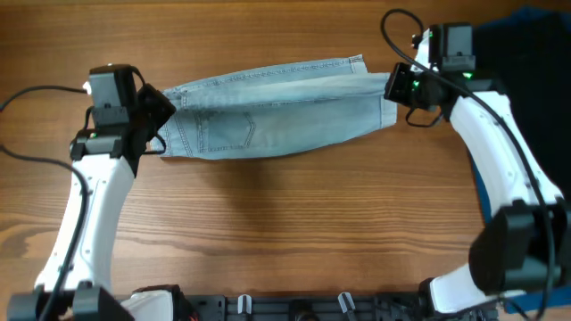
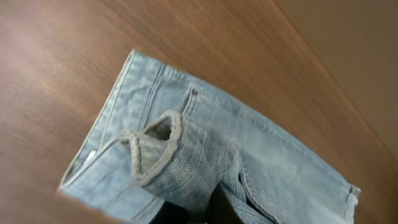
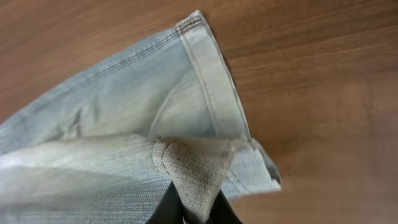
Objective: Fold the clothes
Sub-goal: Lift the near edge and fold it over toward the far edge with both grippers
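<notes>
I need to carry the pinched end outward over the shorts' far corner [image 1: 358, 63] [image 3: 195, 26] next with my right gripper and let it go there, because the lower layer is still uncovered beyond the fold.
The light blue denim shorts [image 1: 268, 111] are stretched out across the far middle of the table, lying folded lengthwise. My left gripper [image 1: 159, 111] is shut on the shorts' left end; in the left wrist view a bunched fold of denim [image 2: 186, 168] is pinched between my dark fingers [image 2: 214, 208]. My right gripper [image 1: 393, 86] is shut on the shorts' right end; in the right wrist view a corner of fabric [image 3: 196, 165] is pinched between the fingers [image 3: 193, 211], with the hemmed edge [image 3: 211, 74] beyond it.
A dark blue and black garment [image 1: 526, 53] lies at the far right edge, behind my right arm. Bare wooden tabletop [image 1: 285, 232] lies in front of the shorts. Black cables run from both arms.
</notes>
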